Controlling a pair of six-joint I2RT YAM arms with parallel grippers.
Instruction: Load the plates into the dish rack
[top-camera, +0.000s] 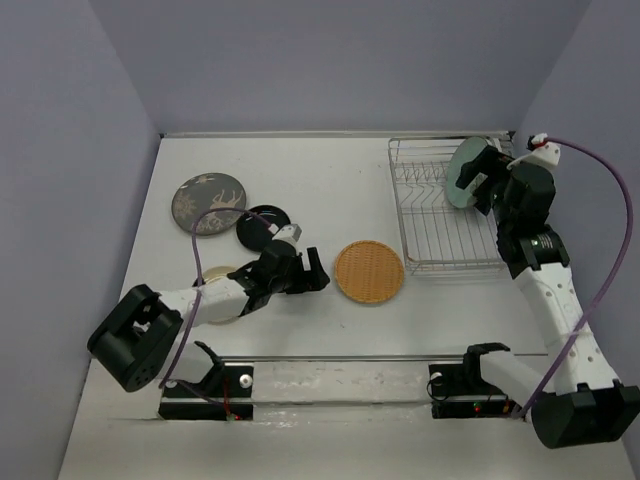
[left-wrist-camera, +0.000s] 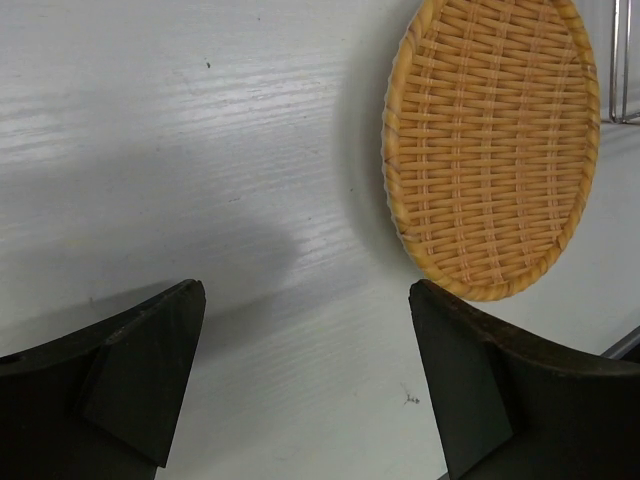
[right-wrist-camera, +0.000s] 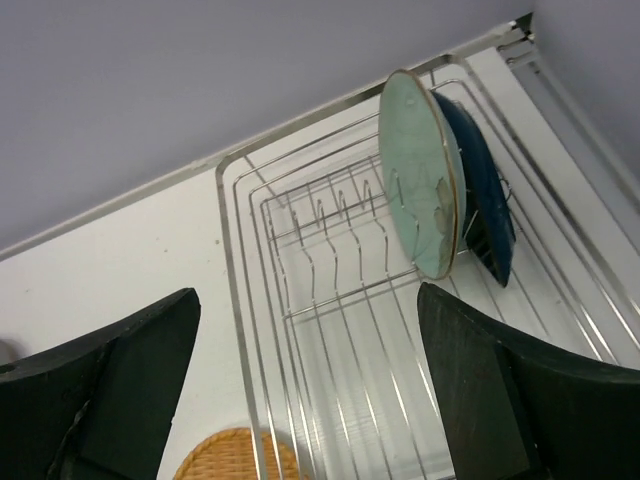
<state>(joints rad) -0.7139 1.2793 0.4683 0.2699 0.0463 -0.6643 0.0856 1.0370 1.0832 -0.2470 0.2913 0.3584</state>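
The woven plate's nearest rim (top-camera: 338, 268) (left-wrist-camera: 399, 220) lies below my left gripper and rightward in the top view, so my left gripper moves down and across onto it next.
The dish rack (top-camera: 440, 232) stands at the back right. A pale teal plate (top-camera: 461, 172) stands upright in its far end (right-wrist-camera: 418, 185), with a dark blue plate (right-wrist-camera: 485, 195) right behind it. My right gripper (top-camera: 482, 180) is open just beside the teal plate, and in the right wrist view it (right-wrist-camera: 305, 310) hovers empty over the rack's wires (right-wrist-camera: 237, 300). The orange woven plate (top-camera: 369, 271) lies flat left of the rack. My left gripper (top-camera: 320, 272) is open and empty just left of it, low over the table (left-wrist-camera: 305, 300); the woven plate (left-wrist-camera: 490, 140) lies ahead to the right.
A grey-brown patterned plate (top-camera: 208, 203) and a glossy black plate (top-camera: 262, 226) lie at the left. A cream plate (top-camera: 216, 272) shows partly under my left arm. Walls close the table at the back and sides.
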